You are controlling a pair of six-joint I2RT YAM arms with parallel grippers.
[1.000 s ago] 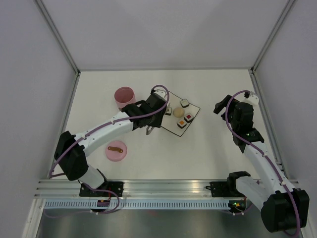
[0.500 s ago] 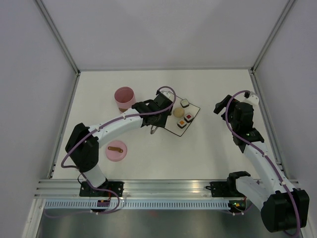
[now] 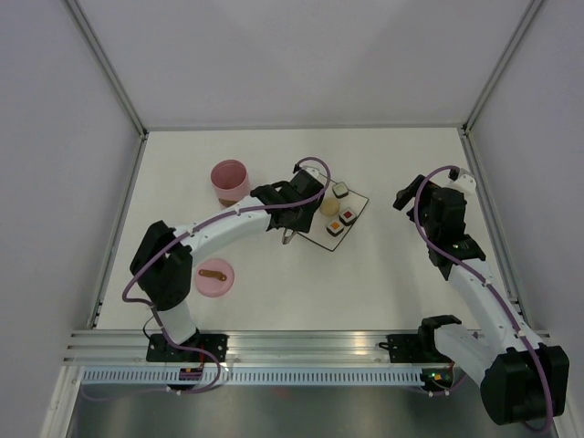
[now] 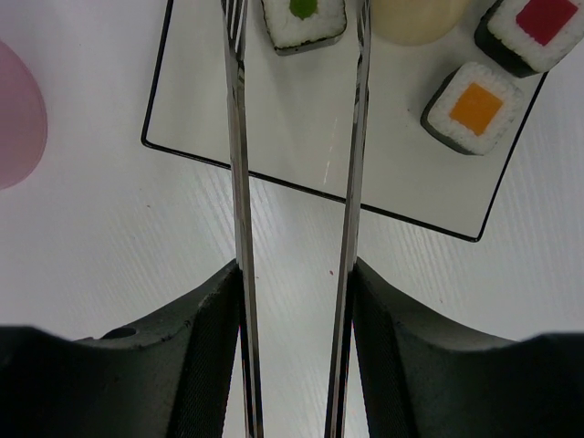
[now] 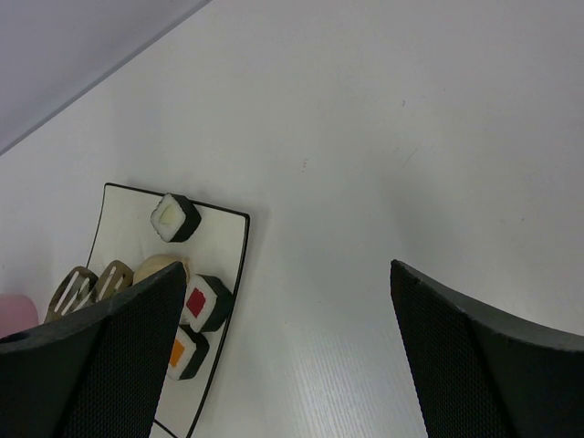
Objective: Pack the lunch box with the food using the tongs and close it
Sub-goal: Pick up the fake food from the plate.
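Observation:
The arms of the tongs straddle the green-centred roll, so the robot's left gripper next needs to squeeze them onto it, then rise off the plate and swing over the open pink lunch box (image 3: 230,178) to let go of the roll there.
The silvery tongs (image 4: 239,182) sit clamped between the fingers of my left gripper (image 4: 295,274), their two arms held apart and reaching over the white plate (image 4: 292,119). A green-centred sushi roll (image 4: 304,18) shows between the tong arms. A beige ball (image 4: 415,18), a red-centred roll (image 4: 538,27) and an orange-centred roll (image 4: 474,108) lie to its right. The pink lunch box (image 3: 230,178) stands open to the left of my left gripper (image 3: 297,210). Its lid (image 3: 214,279) lies nearer the arm bases. My right gripper (image 5: 287,365) hangs open, right of the plate.
The plate (image 3: 360,201) lies mid-table with a black rim. The tongs' slotted tips (image 5: 91,285) hover just left of the ball (image 5: 160,267). Grey walls and metal rails bound the table on three sides.
My left arm has stretched to the right, carrying the tongs from the plate's left edge out over the plate. The right arm has not moved.

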